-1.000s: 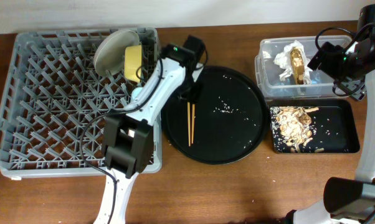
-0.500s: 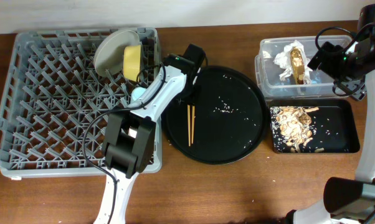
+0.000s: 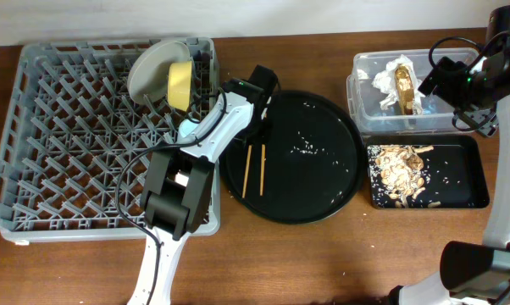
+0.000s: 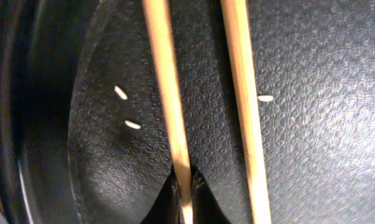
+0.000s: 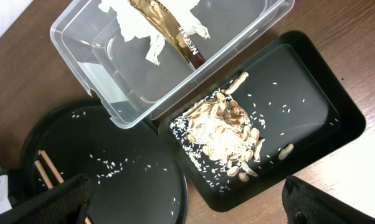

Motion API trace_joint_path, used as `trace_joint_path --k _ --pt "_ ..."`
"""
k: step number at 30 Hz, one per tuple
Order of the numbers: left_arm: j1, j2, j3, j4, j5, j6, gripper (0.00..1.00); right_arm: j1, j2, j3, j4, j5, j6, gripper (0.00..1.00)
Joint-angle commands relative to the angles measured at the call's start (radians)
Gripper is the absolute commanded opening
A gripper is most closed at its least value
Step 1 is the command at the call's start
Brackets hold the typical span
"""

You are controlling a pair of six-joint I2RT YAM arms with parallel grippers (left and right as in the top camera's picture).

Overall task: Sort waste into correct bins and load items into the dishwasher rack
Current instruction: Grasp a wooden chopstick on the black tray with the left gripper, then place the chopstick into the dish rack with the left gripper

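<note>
My left gripper will rise, carry the chopstick to the left in the overhead view, where the rack's empty slots are, then go down and let go.
Two thin wooden chopsticks lie on the round black tray. My left gripper is shut on the upper end of the left chopstick, which slants away from the right chopstick. A grey-green plate and a yellow bowl stand in the dishwasher rack. The white wrapper lies in the clear tub. Food scraps lie in the left part of the black rectangular tray. My right gripper hangs open above both bins, holding nothing.
White crumbs are scattered over the round tray. The left arm reaches in from beyond the front edge, over the rack's front right corner. Bare wooden table runs along the front edge.
My left gripper has shut on the left chopstick. That chopstick has swung so its lower end points further left, away from its partner. The right arm has not moved.
</note>
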Motion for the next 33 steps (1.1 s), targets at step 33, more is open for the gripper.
trace_joint_path --k 33 --pt "0.346 -0.476 -0.227 -0.219 -0.206 0.132 0.34 -0.001 0.002 0.0 0.0 0.012 0.005 0.98"
